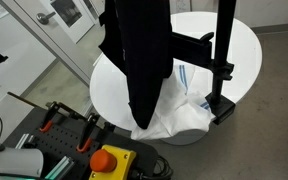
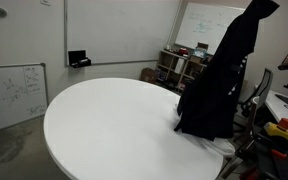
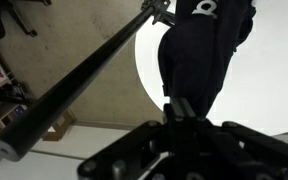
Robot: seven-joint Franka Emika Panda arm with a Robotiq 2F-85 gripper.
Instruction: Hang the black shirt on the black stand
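Observation:
My gripper carries the shirt outward over the stand's side arm (image 1: 193,46) next and releases the cloth, since it only hangs beside that arm.
The black shirt (image 1: 139,55) hangs long and limp above the round white table (image 1: 244,45); it also shows in an exterior view (image 2: 219,85). In the wrist view my gripper (image 3: 182,110) is shut on the shirt (image 3: 199,50), which dangles below it. The gripper itself is hidden at the top edge of both exterior views. The black stand has an upright pole (image 1: 224,35), a side arm (image 1: 194,45) and a base (image 1: 221,105) on the table. The shirt hangs right beside the side arm; I cannot tell if they touch. The pole (image 3: 84,80) runs diagonally through the wrist view.
A crumpled white cloth (image 1: 179,115) lies on the table under the shirt, next to the stand's base. A box with a red stop button (image 1: 109,160) and clamps sits off the table's edge. Shelves (image 2: 174,68) and whiteboards line the walls.

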